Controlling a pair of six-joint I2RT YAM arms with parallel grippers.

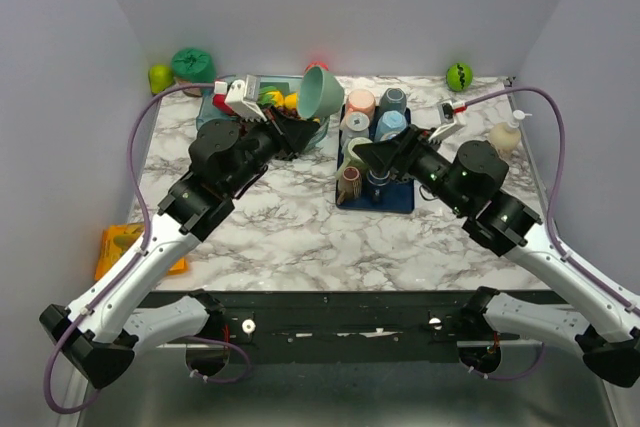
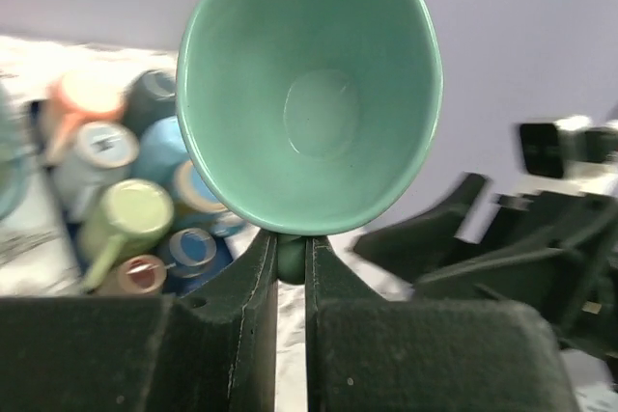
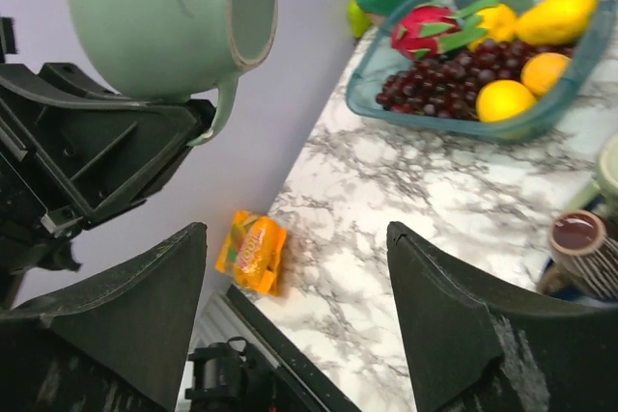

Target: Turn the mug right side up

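Note:
The mug hangs tilted on its side, so next I should tip my left gripper downward and lower it to the bare table between the fruit bin and orange packet.
A mint-green mug (image 1: 324, 93) hangs in the air above the back of the table, tilted on its side. My left gripper (image 1: 296, 130) is shut on its handle. In the left wrist view the mug's open mouth (image 2: 311, 94) faces the camera and the handle (image 2: 292, 258) sits pinched between the fingers (image 2: 253, 287). In the right wrist view the mug (image 3: 164, 21) shows at upper left, base toward the camera, handle down in the left gripper. My right gripper (image 1: 365, 154) is open and empty, held over the blue tray.
A blue tray (image 1: 400, 195) holds several cups and mugs (image 1: 361, 104). A clear bin of fruit (image 3: 483, 55) stands at the back left. An orange snack packet (image 1: 125, 247) lies at the left edge. A green ball (image 1: 459, 76) and a white bottle (image 1: 505, 136) stand at the back right.

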